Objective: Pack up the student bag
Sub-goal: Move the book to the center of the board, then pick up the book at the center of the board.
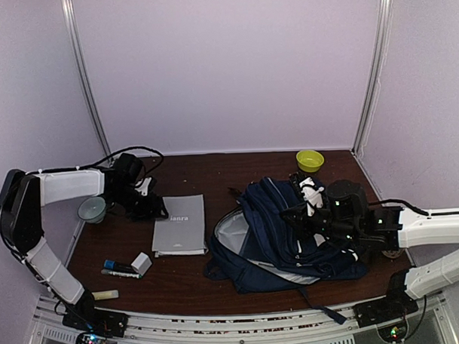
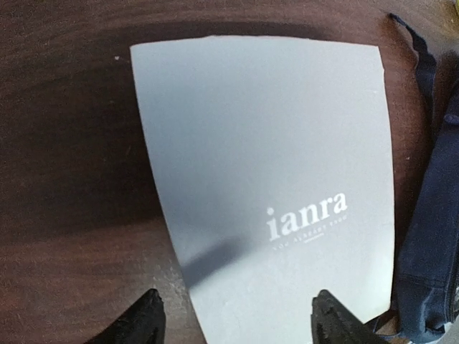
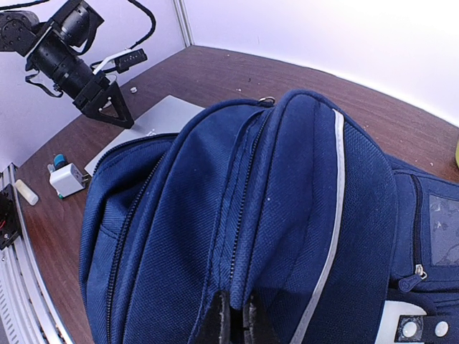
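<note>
Next, the left gripper moves back and down onto the notebook's edge facing away from the bag, near the charger block corner, since that side lies clear.
The navy student bag (image 1: 281,238) lies on the table right of centre, its main opening showing grey lining (image 1: 230,234) on the left side. It fills the right wrist view (image 3: 272,229). My right gripper (image 3: 234,322) is shut on a fold of the bag's fabric beside a zipper and holds it up. My left gripper (image 2: 237,319) is open, its fingers (image 2: 143,319) spanning the left edge of a grey "ianra" notebook (image 2: 272,179), which lies flat left of the bag (image 1: 178,225).
A white charger block (image 1: 141,263), a blue-capped marker (image 1: 120,268), a pale stick (image 1: 105,295) and a grey bowl (image 1: 92,209) lie at the left. A yellow-green bowl (image 1: 310,160) stands behind the bag.
</note>
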Controlling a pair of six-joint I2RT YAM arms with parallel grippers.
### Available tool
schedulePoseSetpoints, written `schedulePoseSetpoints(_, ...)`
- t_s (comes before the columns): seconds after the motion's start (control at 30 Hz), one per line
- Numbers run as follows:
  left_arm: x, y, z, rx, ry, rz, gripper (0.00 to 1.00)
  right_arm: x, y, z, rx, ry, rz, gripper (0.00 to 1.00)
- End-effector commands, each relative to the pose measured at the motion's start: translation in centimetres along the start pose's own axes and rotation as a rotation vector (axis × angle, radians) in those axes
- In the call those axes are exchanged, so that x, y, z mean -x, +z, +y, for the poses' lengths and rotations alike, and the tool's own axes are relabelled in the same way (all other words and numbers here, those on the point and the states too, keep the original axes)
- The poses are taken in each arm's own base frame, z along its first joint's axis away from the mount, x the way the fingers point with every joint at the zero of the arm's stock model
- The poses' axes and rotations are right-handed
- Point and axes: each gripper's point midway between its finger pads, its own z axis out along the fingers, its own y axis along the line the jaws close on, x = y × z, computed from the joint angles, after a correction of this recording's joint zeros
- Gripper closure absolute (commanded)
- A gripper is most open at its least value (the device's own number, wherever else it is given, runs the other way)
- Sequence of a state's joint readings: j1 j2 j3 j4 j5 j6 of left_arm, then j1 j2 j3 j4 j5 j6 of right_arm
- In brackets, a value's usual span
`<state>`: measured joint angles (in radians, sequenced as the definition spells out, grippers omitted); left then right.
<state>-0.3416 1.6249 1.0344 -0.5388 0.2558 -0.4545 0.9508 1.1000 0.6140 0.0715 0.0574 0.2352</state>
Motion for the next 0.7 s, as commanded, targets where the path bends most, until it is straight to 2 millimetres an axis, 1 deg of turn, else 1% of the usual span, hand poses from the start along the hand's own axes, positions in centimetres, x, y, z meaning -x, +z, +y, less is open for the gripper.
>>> schedulePoseSetpoints(0.0,-0.8,-2.0,-1.1,0.129,0.119,0.009,0.26,1.4,0.1,-2.1,-0.101,0.006,-0.053,1.00)
schedulePoseSetpoints(0.07,-1.8,-2.3,-1.2,0.172,0.106,0.023,0.25,1.4,0.1,-2.1,-0.100,0.007,-0.053,1.00)
schedulePoseSetpoints(0.13,-3.2,-2.4,-1.3,0.183,0.059,0.030,0.25,1.4,0.0,-2.1,-0.101,0.006,-0.054,1.00)
schedulePoseSetpoints(0.2,-4.8,-2.6,-0.7,0.211,0.009,0.041,0.25,1.4,0.1,-2.1,-0.100,0.006,-0.051,1.00)
schedulePoseSetpoints(0.3,-6.6,-2.9,0.4,0.248,-0.055,0.033,0.24,1.4,0.1,-2.1,-0.101,0.006,-0.052,1.00)
schedulePoseSetpoints(0.33,-7.5,-2.6,0.5,0.232,-0.068,0.040,0.24,1.4,0.1,-2.1,-0.101,0.007,-0.052,1.00)
schedulePoseSetpoints(0.4,-8.4,-1.9,-0.2,0.162,-0.079,0.050,0.25,1.4,0.0,-2.1,-0.099,0.007,-0.053,1.00)
schedulePoseSetpoints(0.5,-8.7,-1.0,-1.4,0.061,-0.085,0.044,0.27,1.4,0.1,-2.1,-0.098,0.006,-0.053,1.00)
schedulePoseSetpoints(0.67,-8.4,0.6,-2.2,0.008,-0.080,0.038,0.32,1.5,0.2,-2.1,-0.101,0.003,-0.047,1.00)
